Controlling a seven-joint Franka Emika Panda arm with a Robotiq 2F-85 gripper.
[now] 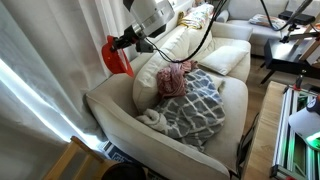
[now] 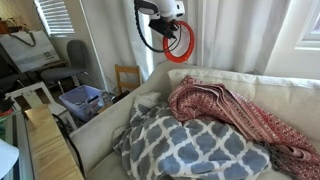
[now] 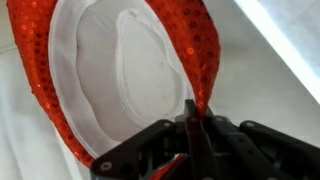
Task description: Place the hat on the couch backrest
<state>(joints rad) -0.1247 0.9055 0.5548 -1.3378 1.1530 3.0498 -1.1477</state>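
My gripper holds the hat point(image 1: 119, 57) at the armrest corner of the couch backrest point(image 1: 165, 62). Next it should move along the backrest, then lower the hat onto the backrest's top edge.
The bright red hat point(image 1: 119, 57) hangs from my gripper point(image 1: 128, 42) in the air, behind and above the near end of the couch backrest point(image 1: 165, 62). In an exterior view the hat point(image 2: 177, 42) hangs as a red ring in front of the white curtain, above the backrest point(image 2: 250, 85), under my gripper point(image 2: 163, 27). In the wrist view the hat point(image 3: 120, 70) fills the frame, with its pale whitish inside and red sequined brim. My gripper point(image 3: 192, 112) is shut on the brim.
A reddish-pink knitted bundle point(image 1: 175, 80) and a grey-and-white patterned blanket point(image 1: 195, 110) lie on the couch; both also show in an exterior view, bundle point(image 2: 235, 115) and blanket point(image 2: 185, 150). White curtains point(image 1: 50, 60) hang behind the couch. A wooden chair point(image 2: 128, 78) stands beside the armrest.
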